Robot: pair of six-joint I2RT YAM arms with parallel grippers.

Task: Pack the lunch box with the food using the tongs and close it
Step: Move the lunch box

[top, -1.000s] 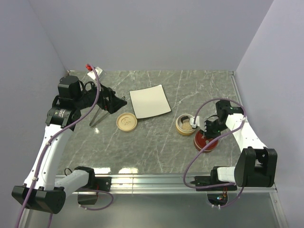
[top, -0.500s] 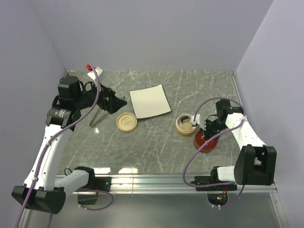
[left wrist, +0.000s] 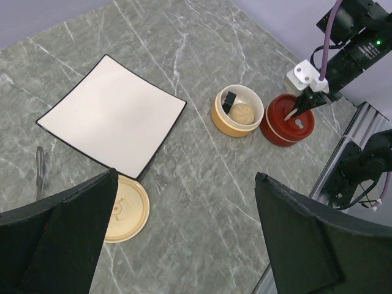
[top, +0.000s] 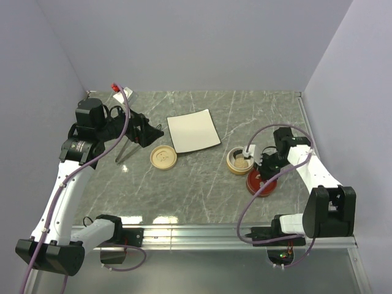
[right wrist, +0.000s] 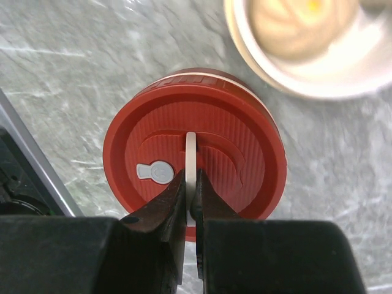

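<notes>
Next, my right gripper carries the closed red lunch box back and to the left in the top view and releases it there, since tabletop by the bar (top: pixel 211 207) lies bare.
A tan round bowl (top: pixel 239 161) (left wrist: pixel 237 111) is right of the table's middle. It holds food: a beige ball (left wrist: pixel 241 113) (right wrist: pixel 294 24) and a dark piece (left wrist: pixel 229 100). Just right of the bowl is the closed red round lunch box. My right gripper (top: pixel 265 173) (right wrist: pixel 190 184) is shut on the red lunch box's thin white handle (right wrist: pixel 190 150). The silver tongs (top: pixel 125 149) (left wrist: pixel 40 171) lie on the table at the left. My left gripper (top: pixel 150 131) (left wrist: pixel 184 239) hangs open above them, holding nothing.
A white square plate (top: pixel 193 130) (left wrist: pixel 110 116) lies bare at the back middle. A flat tan disc (top: pixel 164 157) (left wrist: pixel 125 208) rests in front of it. A small red and white object (top: pixel 116 87) sits in the back left corner. A metal rail (top: pixel 202 233) runs along the near edge.
My right gripper has shifted slightly left with the red lunch box, closer to the tan bowl. The left arm has not moved.
</notes>
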